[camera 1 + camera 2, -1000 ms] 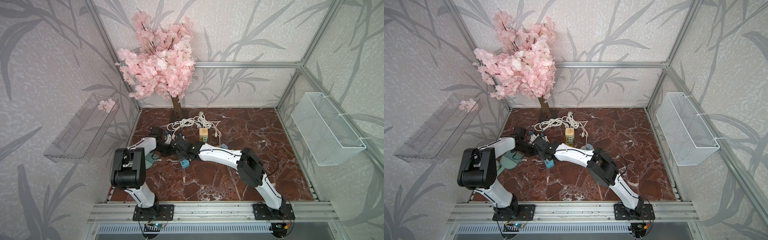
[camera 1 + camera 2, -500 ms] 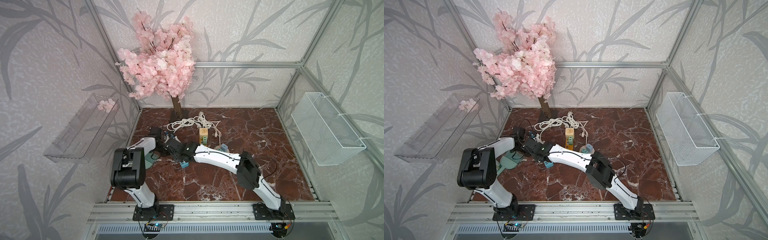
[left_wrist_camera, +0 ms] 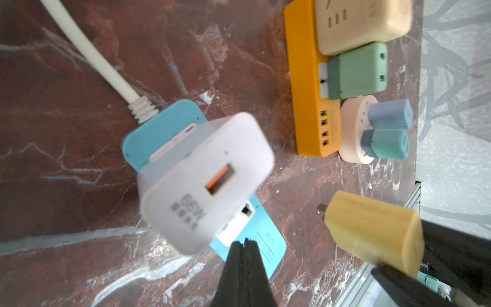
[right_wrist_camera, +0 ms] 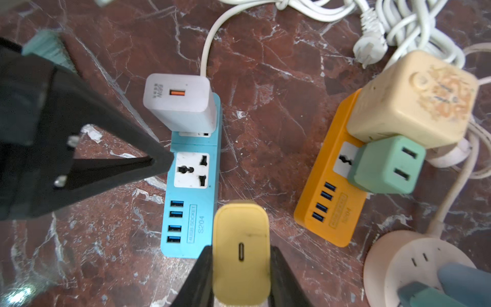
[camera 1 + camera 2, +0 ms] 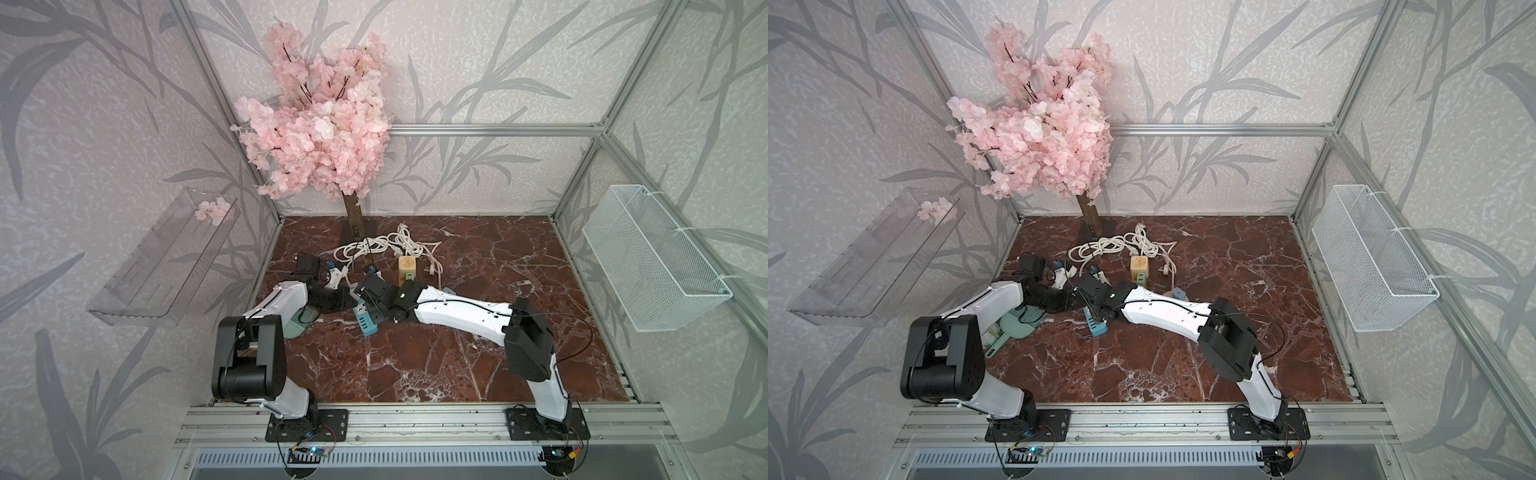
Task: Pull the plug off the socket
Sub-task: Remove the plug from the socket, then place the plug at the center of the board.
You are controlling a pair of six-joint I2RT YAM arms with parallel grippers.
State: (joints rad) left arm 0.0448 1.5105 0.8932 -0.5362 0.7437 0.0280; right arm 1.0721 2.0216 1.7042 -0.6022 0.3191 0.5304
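Note:
My right gripper carries the yellow plug (image 4: pixel 241 265) past the orange strip and down to release it next, since bare marble floor lies lower, beyond the orange strip.
The blue socket strip (image 4: pixel 191 186) lies on the marble floor and shows in both top views (image 5: pixel 365 322) (image 5: pixel 1096 324). Its middle universal outlet (image 4: pixel 191 170) is empty. My right gripper (image 4: pixel 241 249) is shut on the yellow plug (image 4: pixel 241 265) and holds it clear above the strip's USB end. In the left wrist view the yellow plug (image 3: pixel 372 234) hangs free with its prongs bare. My left gripper (image 3: pixel 244 242) is shut with nothing in it, its tip on the strip's edge beside the empty outlet. A white charger (image 4: pixel 178 101) stays plugged in at the strip's cable end.
An orange strip (image 4: pixel 332 186) carries a cream cube adapter (image 4: pixel 414 101) and a green adapter (image 4: pixel 385 167). Beside it lies a round pink socket (image 4: pixel 414 268). Coiled white cable (image 5: pixel 382 245) and a cherry tree (image 5: pixel 316 145) stand behind. A green brush (image 5: pixel 1017 324) lies at the left.
The right arm's elbow has swung to the right and its wrist has shifted slightly over the blue strip. The left arm's elbow has shifted left and toward the front, and the strip has stayed about where it was.

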